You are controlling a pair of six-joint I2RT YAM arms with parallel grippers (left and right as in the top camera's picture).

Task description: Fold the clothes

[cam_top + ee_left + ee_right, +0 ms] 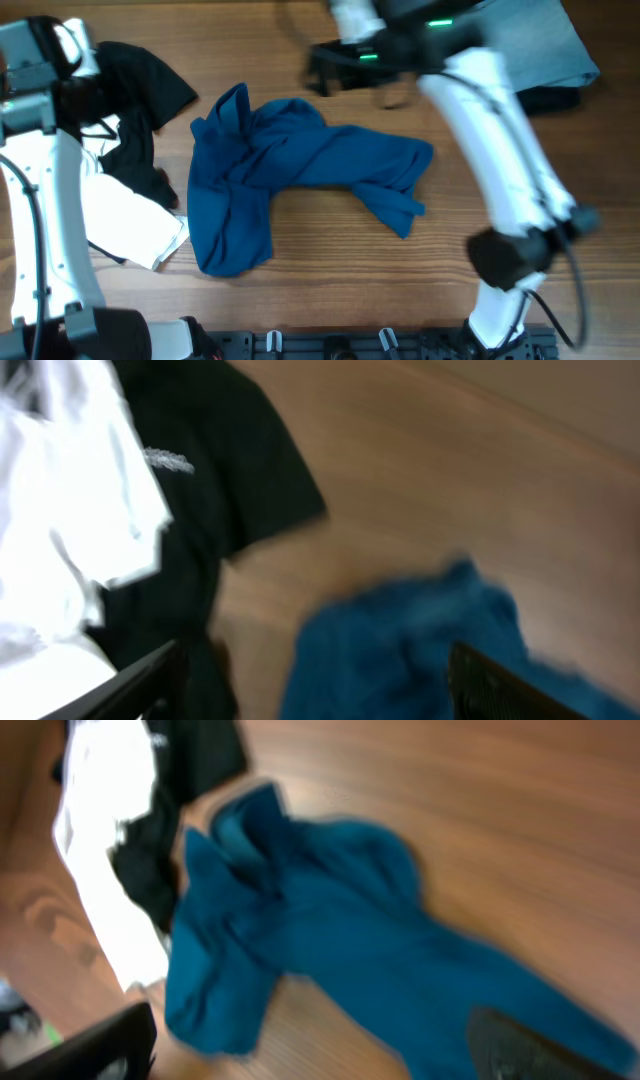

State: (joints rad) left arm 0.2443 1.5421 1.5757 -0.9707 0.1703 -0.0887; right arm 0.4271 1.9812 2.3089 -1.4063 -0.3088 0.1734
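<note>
My left gripper comes down back and to the right in the overhead view onto the edge of the blue shirt's near flap [264, 224] next, since bare wood borders it.
The clothes lie on the wooden table. A deep-blue collared shirt [290, 170] is crumpled in the middle, with a black tee [150, 90] bearing small white lettering [168, 460] at the upper left. Beside the tee is a white garment [120, 215]. My left gripper [315, 695] hangs open over the gap between the tee and the blue shirt [420, 640], with nothing between its fingers. My right gripper [320, 1055] is open above the blue shirt [330, 920] and holds nothing. In the overhead view it is a blurred dark shape [325, 70] beyond the shirt's far edge.
A grey cloth [545, 50] with a dark item [550, 98] under its near edge lies at the back right. The right arm [500, 160] reaches across the table's right side. The left arm [50, 200] stands over the white garment.
</note>
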